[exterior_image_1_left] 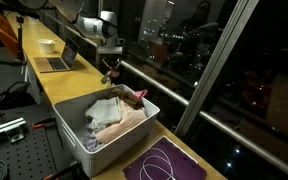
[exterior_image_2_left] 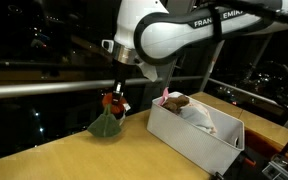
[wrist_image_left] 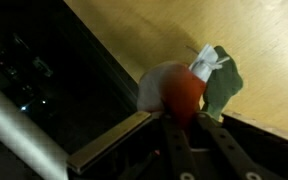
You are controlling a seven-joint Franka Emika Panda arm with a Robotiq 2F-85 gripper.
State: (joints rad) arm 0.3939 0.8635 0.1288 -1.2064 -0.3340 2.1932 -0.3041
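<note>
The low-hanging cloth goes up and swings over the bin's bare side [exterior_image_1_left: 76,113] next, then my gripper releases it, as the white bin stands back from my gripper toward my base.
My gripper [exterior_image_2_left: 113,99] hangs over the wooden table [exterior_image_2_left: 74,155] and is shut on a small bundle of cloth [exterior_image_2_left: 105,125]. The bundle is red at the pinch, with white and green parts. In the wrist view the red part of the cloth [wrist_image_left: 180,90] sits between my fingertips [wrist_image_left: 188,115], and the green flap hangs off to the right. The green end dangles down to the tabletop or just above it. In an exterior view the gripper [exterior_image_1_left: 110,68] stands just beyond the white bin [exterior_image_1_left: 72,138], beside the window.
The white bin [exterior_image_2_left: 189,135] holds several crumpled clothes. A laptop [exterior_image_1_left: 59,60] and a small white bowl [exterior_image_1_left: 46,45] sit further along the table. A purple mat with a looped cable [exterior_image_1_left: 164,162] lies at the near end. A window rail [wrist_image_left: 104,140] runs close by the gripper.
</note>
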